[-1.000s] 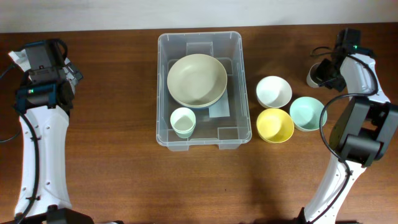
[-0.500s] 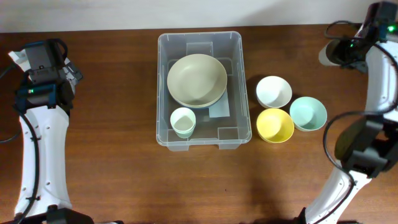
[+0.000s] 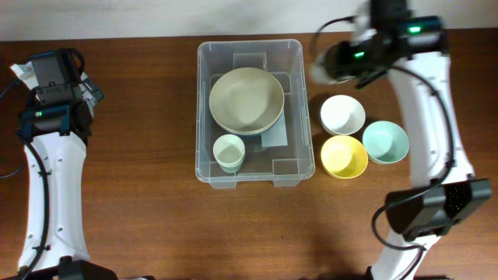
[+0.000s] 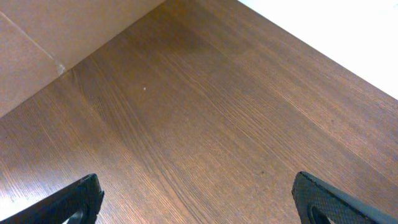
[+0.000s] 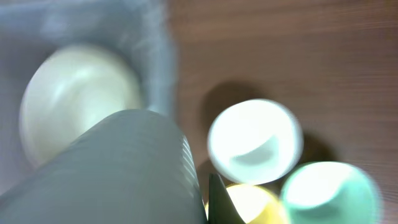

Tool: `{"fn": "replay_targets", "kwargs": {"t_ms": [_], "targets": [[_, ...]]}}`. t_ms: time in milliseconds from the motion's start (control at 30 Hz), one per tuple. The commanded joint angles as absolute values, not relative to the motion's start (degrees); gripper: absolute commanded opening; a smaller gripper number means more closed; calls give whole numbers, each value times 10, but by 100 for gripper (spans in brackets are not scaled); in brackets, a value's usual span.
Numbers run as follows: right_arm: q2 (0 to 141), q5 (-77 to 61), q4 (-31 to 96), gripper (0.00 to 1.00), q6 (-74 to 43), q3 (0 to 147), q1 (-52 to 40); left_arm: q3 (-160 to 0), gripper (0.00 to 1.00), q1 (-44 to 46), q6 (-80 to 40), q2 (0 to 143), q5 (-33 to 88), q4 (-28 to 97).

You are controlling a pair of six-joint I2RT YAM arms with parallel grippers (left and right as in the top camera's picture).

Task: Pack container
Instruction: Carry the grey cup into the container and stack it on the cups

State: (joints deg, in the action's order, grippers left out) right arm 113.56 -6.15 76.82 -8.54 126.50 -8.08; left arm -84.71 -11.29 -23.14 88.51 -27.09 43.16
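My right gripper holds the grey ribbed cup and should move back across the beige bowl. It should lower the cup into the pale green cup (image 3: 229,148), whose upturned opening is empty.
The clear plastic container (image 3: 204,109) stands at the table's middle and holds a large beige bowl (image 3: 246,101) and a small pale green cup (image 3: 229,152). My right gripper (image 3: 342,62) is shut on a grey ribbed cup (image 3: 322,70), held in the air just right of the container's far right corner. In the right wrist view the cup (image 5: 118,168) fills the lower left, with one dark finger (image 5: 219,202) beside it and the blurred container wall (image 5: 155,74) above. My left gripper (image 4: 199,199) is open and empty over bare wood at the far left (image 3: 53,74).
A white bowl (image 3: 342,114), a yellow bowl (image 3: 344,155) and a mint bowl (image 3: 385,141) sit on the table right of the container. They also show blurred in the right wrist view: the white bowl (image 5: 255,140), the yellow bowl (image 5: 249,205), the mint bowl (image 5: 329,193).
My right gripper lifted the grey cup from the far right of the table and carried it left, up to the container's far right corner. The left arm has not moved.
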Motion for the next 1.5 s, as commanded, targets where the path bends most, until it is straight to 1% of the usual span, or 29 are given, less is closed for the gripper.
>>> {"fn": "replay_targets", "kwargs": {"t_ms": [0, 233, 500, 800, 967, 1233, 1267, 1300, 1333, 1400, 1467], "targets": [[1131, -67, 787, 4, -73, 1273, -150, -853, 99, -115, -227, 884, -279, 432], [1142, 19, 808, 4, -80, 1263, -301, -853, 99, -115, -227, 884, -279, 432], [1147, 40, 787, 4, -91, 1219, -396, -853, 99, -115, -227, 884, -279, 432], [1148, 54, 724, 4, -101, 1132, -420, -853, 99, -115, -227, 884, -279, 432], [1148, 52, 694, 4, -101, 1102, -420, -853, 99, -115, -227, 884, -279, 432], [1148, 52, 680, 4, -101, 1079, -420, -853, 99, -115, -227, 884, -279, 432], [1148, 52, 680, 10, -101, 1079, -420, -853, 99, -115, -227, 884, -279, 432], [1148, 52, 680, 19, -101, 1079, -420, -853, 99, -115, -227, 884, -279, 432], [1148, 52, 679, 33, -101, 1079, -420, -853, 99, -115, -227, 884, -279, 432], [1148, 52, 678, 38, -100, 1079, -420, -853, 99, -115, -227, 884, -279, 432], [1148, 53, 674, 41, -98, 1079, -420, -853, 99, -115, -227, 884, -279, 432]]}}
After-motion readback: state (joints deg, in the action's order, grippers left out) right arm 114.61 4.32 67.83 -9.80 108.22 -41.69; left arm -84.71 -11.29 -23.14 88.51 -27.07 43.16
